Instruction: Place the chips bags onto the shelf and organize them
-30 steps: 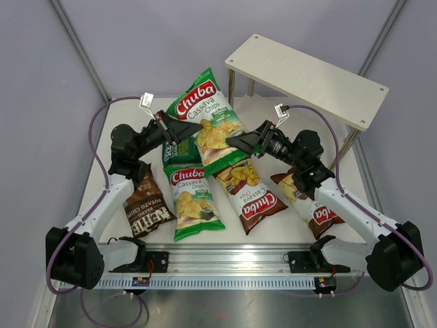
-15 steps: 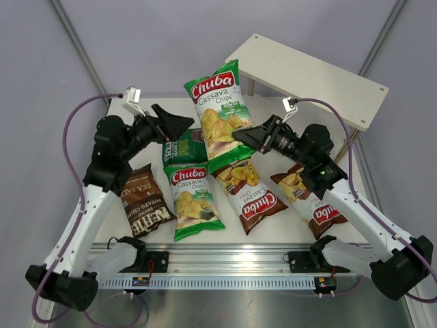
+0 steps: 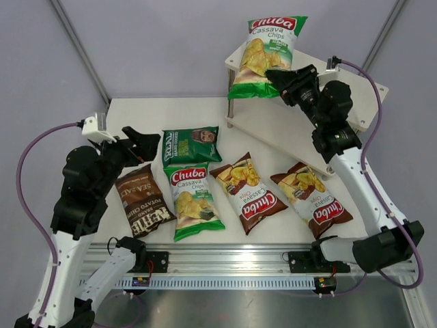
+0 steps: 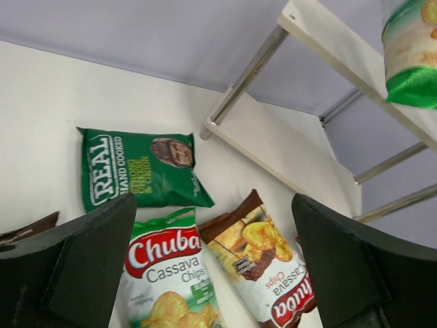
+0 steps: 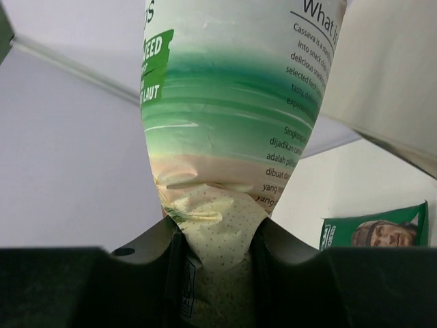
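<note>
The overhanging bag will next swing outward in my right gripper onto the top board's end [image 3: 234,59], and then my right gripper will release it. That end lies outward, to the gripper's left in the top view.
My right gripper [image 3: 278,77] is shut on the lower part of a green Chuba chips bag [image 3: 268,48], holding it upright at the left end of the shelf's top board [image 3: 365,87]. I cannot tell whether the bag touches the board. In the right wrist view the bag [image 5: 232,102] is pinched between my right gripper's [image 5: 215,239] jaws. My left gripper [image 3: 145,149] hangs open and empty over the table's left side. Between its fingers [image 4: 82,266] I see a second green Chuba bag [image 4: 171,273], a brown-red Chuba bag [image 4: 266,266] and a dark green portrait bag [image 4: 136,171] lying flat.
On the table lie the dark green bag [image 3: 191,145], the green Chuba bag [image 3: 193,201], two brown-red Chuba bags [image 3: 249,191] [image 3: 312,198] and a dark brown Kettle bag [image 3: 142,201]. The shelf's top board stands behind them on metal posts [image 3: 231,106].
My left gripper opened, let go of the green Chuba bag and drew back to the left. My right gripper closed on the bag and carried it up and back to the shelf's top board.
</note>
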{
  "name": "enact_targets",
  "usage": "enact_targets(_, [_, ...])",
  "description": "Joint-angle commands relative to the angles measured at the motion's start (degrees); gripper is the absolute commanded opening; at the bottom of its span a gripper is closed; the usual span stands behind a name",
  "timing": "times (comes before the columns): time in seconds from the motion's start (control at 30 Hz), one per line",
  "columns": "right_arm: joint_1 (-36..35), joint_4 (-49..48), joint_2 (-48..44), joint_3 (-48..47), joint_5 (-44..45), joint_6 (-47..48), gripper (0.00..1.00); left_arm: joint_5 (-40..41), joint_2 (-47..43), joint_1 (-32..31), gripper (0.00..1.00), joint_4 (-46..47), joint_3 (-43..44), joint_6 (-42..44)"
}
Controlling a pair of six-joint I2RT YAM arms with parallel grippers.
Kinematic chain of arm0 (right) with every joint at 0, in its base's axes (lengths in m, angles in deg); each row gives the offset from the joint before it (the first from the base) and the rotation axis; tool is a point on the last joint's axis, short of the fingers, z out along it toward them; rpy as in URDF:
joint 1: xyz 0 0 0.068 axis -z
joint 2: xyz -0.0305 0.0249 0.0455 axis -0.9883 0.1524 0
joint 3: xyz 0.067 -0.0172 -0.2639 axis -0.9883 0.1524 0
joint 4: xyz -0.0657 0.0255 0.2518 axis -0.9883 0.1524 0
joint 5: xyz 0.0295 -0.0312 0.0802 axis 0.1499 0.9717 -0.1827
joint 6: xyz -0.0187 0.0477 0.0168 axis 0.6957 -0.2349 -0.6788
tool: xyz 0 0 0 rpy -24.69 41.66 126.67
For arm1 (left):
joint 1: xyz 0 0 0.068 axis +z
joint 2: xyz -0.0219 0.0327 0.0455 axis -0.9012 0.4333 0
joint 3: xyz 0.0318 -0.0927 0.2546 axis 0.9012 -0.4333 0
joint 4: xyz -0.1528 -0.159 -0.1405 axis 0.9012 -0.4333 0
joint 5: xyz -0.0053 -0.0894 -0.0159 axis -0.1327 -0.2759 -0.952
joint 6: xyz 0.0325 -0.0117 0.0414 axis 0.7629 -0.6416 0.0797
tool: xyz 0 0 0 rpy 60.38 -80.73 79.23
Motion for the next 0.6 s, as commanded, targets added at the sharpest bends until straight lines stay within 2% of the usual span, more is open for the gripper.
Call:
enact_targets(0.0, [0.03,-1.35,4.43,-5.14,12.67,-5.25,0.16,5.15,-2.86,-0.16,0.99,-3.82,0.87,4.69])
enact_targets(0.17, [0.03,-1.0,10.4,-9.35,23.92,-9.73,0.17,7.0,-5.41,-0.16,0.99,-5.32,-1.67,6.89])
enact_targets(0.4, [-0.94,1.28,19.64,-17.01,27.46,-14.3,0.18,8.4,-5.86,-0.16,0.99,-5.67,-5.1,8.3])
enact_targets(0.57, [-4.27,3.83,25.0,-21.05,33.08,-17.65,0.2,9.37,-5.86,-0.16,0.99,-4.62,-7.3,8.82])
